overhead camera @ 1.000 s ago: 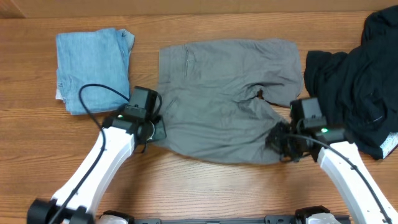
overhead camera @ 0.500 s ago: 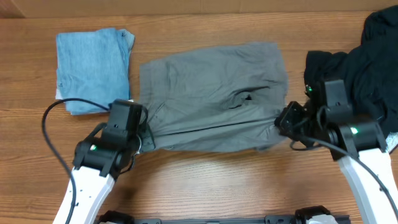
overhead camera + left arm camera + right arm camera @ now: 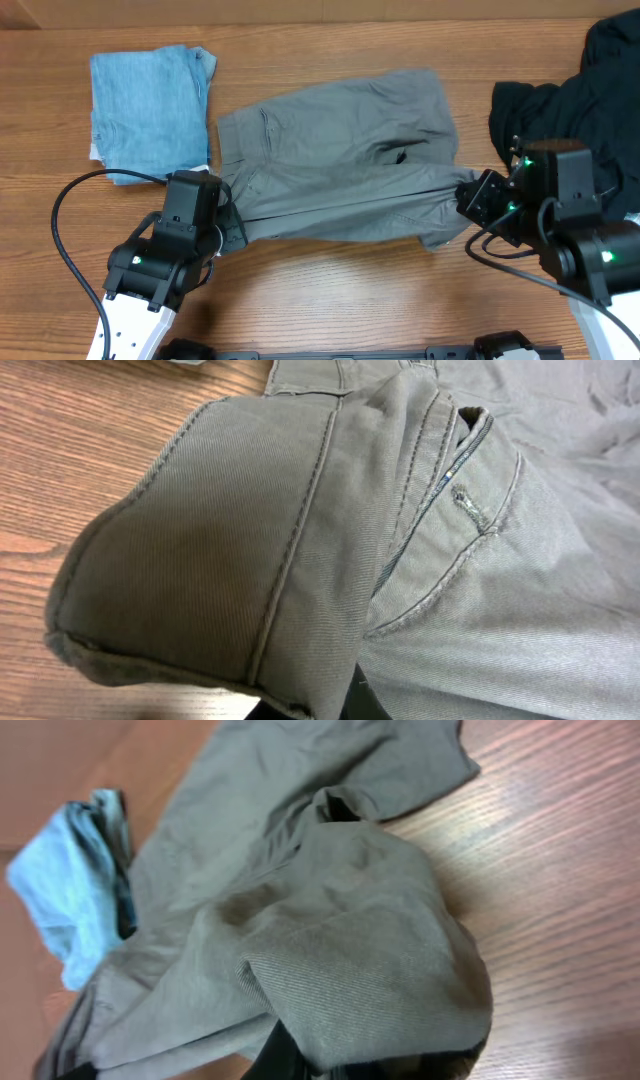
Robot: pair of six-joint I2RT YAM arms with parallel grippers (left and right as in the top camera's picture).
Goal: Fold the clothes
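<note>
My left gripper will move outward over the far corner of the shorts, by the denim garment, and let go, because the far half of the shorts lies flat beyond their lifted edge.
The grey shorts (image 3: 340,150) lie in the middle of the table, their near edge lifted and stretched between both grippers. My left gripper (image 3: 228,222) is shut on the shorts' near left corner; the left wrist view shows the seamed waistband cloth (image 3: 300,530) draped over the jaws. My right gripper (image 3: 468,200) is shut on the near right corner; in the right wrist view the grey cloth (image 3: 350,950) bunches over the fingers. The fingertips are hidden by fabric in both wrist views.
A folded light blue denim garment (image 3: 150,110) lies at the far left, close to the shorts. A black garment (image 3: 580,100) is heaped at the right edge, behind my right arm. Bare wooden table (image 3: 330,290) runs along the near side.
Both grippers have lifted the shorts' near edge and pulled it taut; the shorts shifted left and their far edge came toward me. Both arms have risen.
</note>
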